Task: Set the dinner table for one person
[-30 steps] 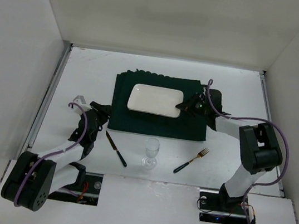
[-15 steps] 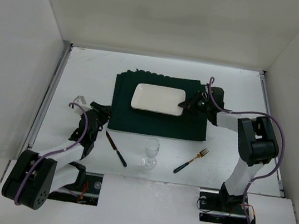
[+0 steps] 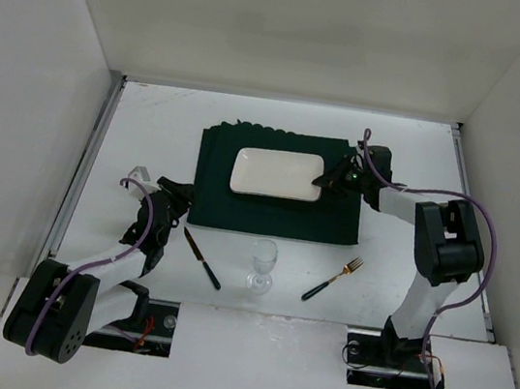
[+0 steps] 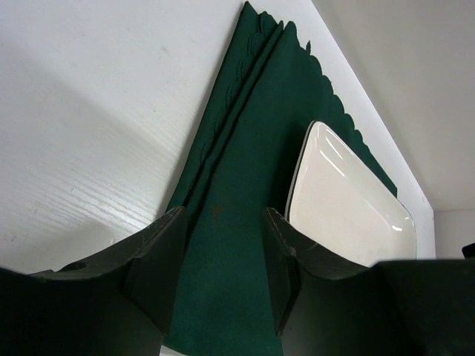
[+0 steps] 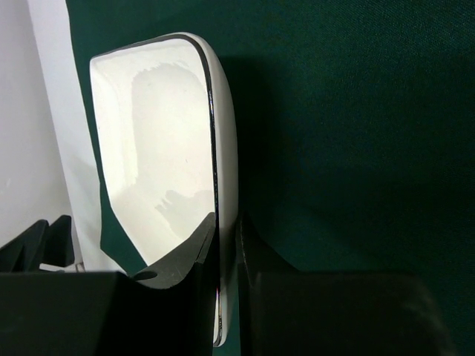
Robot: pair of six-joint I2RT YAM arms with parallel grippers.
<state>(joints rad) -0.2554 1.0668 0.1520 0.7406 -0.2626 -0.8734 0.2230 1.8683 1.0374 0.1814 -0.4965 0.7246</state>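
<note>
My right gripper should next move slightly back toward the mat's wider bare strip (image 3: 281, 218) and let go of the plate's rim, because that strip is behind the fingers.
A white rectangular plate (image 3: 277, 175) lies on a dark green cloth mat (image 3: 275, 212) on the white dinner table (image 3: 152, 130). My right gripper (image 3: 322, 180) is shut on the plate's right rim; in the right wrist view its fingers pinch the plate (image 5: 167, 163) edge over the mat (image 5: 349, 133). My left gripper (image 3: 177, 200) is open and empty at the mat's left edge; the left wrist view shows the mat (image 4: 237, 222) between its fingers and the plate (image 4: 345, 208) beyond. A knife (image 3: 202, 258), a wine glass (image 3: 263, 265) and a gold fork (image 3: 332, 279) stand in front of the mat.
White walls close in the table on the left, back and right. Both arm bases sit at the near edge, with a purple cable looping off each arm.
My right gripper has drawn the plate a little toward the back right on the mat. The left arm has not moved.
</note>
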